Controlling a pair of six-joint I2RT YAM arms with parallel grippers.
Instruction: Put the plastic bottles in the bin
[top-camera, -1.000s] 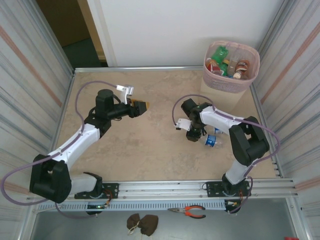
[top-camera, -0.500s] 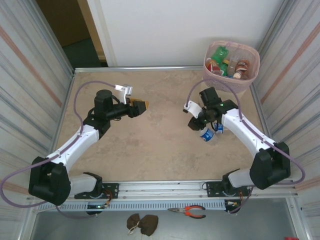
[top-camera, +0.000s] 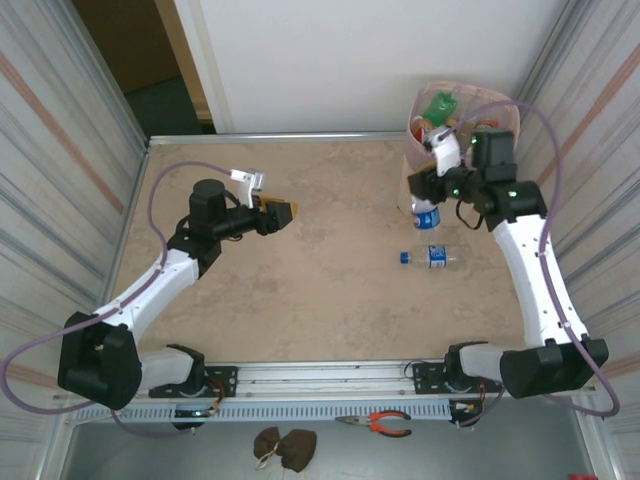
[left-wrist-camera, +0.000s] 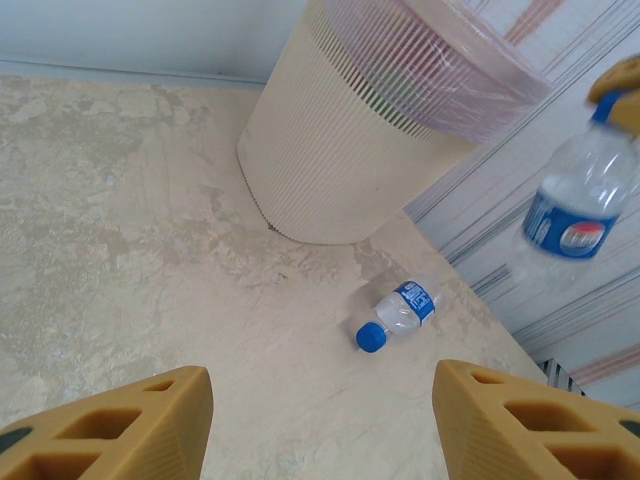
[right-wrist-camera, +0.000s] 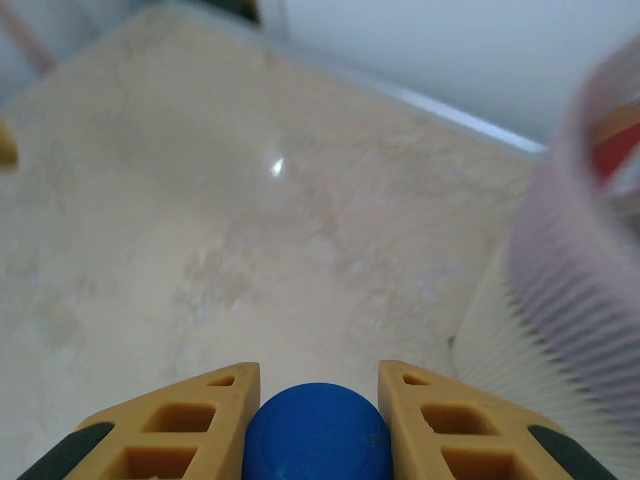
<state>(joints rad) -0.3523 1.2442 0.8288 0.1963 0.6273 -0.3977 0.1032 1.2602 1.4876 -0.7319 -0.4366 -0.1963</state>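
Observation:
The bottle in my right gripper is still hanging outside the bin's side, and the bin's opening (top-camera: 472, 112) (right-wrist-camera: 622, 160) lies outward. Next, my right gripper will carry the bottle outward over the bin's rim and let go of the bottle's cap.
My right gripper (top-camera: 424, 190) is shut on the blue cap (right-wrist-camera: 315, 432) of a clear plastic bottle with a blue label (top-camera: 426, 214). The bottle hangs in the air beside the near left wall of the pale pink bin (top-camera: 416, 118). The left wrist view shows the same bottle (left-wrist-camera: 568, 218) at its right edge. A second blue-labelled bottle (top-camera: 430, 257) (left-wrist-camera: 400, 312) lies on its side on the table in front of the bin (left-wrist-camera: 350, 150). Several bottles (top-camera: 438, 105) lie inside the bin. My left gripper (top-camera: 288, 211) (left-wrist-camera: 320, 400) hovers open at centre left, with nothing between its fingers.
Striped walls close in both sides of the marbled table (top-camera: 300, 290), with a white wall at the back. Red-handled pliers (top-camera: 378, 423) and a brown object (top-camera: 283, 446) lie below the front rail, off the table.
My right arm has lifted the bottle off the table and swung it up and back to the bin's side. The other bottle stayed behind. The left arm has held still.

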